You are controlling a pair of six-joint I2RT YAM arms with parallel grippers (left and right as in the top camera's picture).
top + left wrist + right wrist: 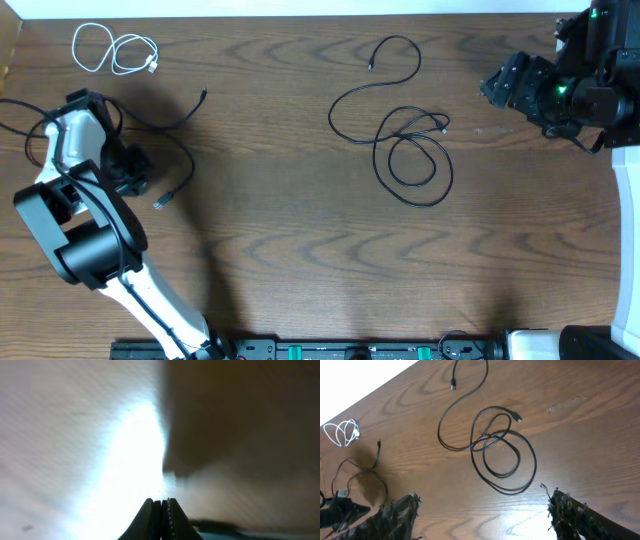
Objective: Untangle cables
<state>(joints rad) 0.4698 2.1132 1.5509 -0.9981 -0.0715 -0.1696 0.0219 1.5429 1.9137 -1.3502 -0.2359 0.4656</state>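
Observation:
The left gripper lifts next, moves over the bare wood between the black cable's plug ends and opens empty there, since those ends lie apart.
One long black cable lies looped over itself in the middle of the table, also in the right wrist view (502, 450). A short white cable (115, 50) is coiled at the far left. Another black cable (175, 140) curves round my left gripper (135, 172), its plug ends lying free. In the left wrist view that gripper (161, 502) is shut, very low over the blurred wood, with nothing visible between the fingers. My right gripper (500, 88) hovers open at the far right, well away from the tangle; its fingers (400, 515) are spread wide with nothing between them.
Thicker black wires run along the left arm (60, 200) near the table's left edge. A black rail with green parts (340, 350) lines the front edge. The right arm's base (625, 200) stands at the right edge.

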